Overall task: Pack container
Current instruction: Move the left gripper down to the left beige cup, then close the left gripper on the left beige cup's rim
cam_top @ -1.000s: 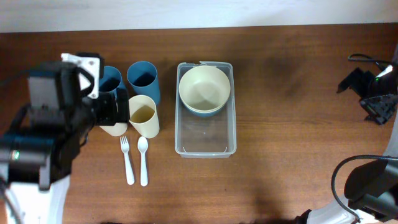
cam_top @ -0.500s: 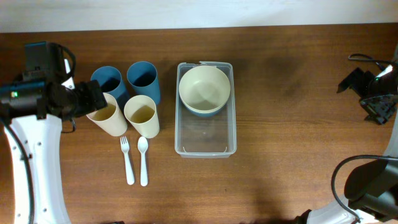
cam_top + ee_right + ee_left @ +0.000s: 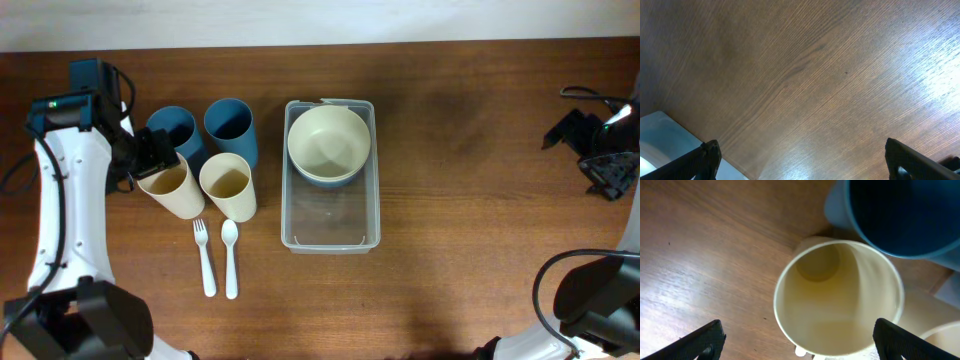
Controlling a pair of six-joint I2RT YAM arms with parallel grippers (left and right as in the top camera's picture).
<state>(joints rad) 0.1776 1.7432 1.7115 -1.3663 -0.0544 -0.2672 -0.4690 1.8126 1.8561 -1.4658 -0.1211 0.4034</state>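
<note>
My left gripper is above the cream cup's opening, and the outer side of the rim [image 3: 143, 185] [image 3: 777, 308] is to the left in the wrist view. It needs to move there and down next, clear of the neighbouring cups.
The clear plastic container [image 3: 331, 232] lies mid-table with stacked cream and blue bowls [image 3: 328, 143] in its far end; its corner shows in the right wrist view [image 3: 655, 132]. Two blue cups [image 3: 231, 125] [image 3: 172, 129] and two cream cups [image 3: 229, 186] [image 3: 167, 188] stand left of it. A white fork [image 3: 204, 257] and spoon [image 3: 230, 258] lie in front of the cups. My left gripper [image 3: 150, 160] is open, hovering above the left cream cup's opening [image 3: 837, 297], with its fingers still higher than the rim. My right gripper [image 3: 600, 150] is open and empty at the far right.
The wooden table [image 3: 480, 200] extends right of the container. A black cable [image 3: 580, 93] lies near the right arm at the table's right edge. A blue cup [image 3: 900, 215] stands directly behind the left cream cup.
My left arm has come down from high over the left cups; the gripper now hovers at the left cream cup. The right arm has not moved.
</note>
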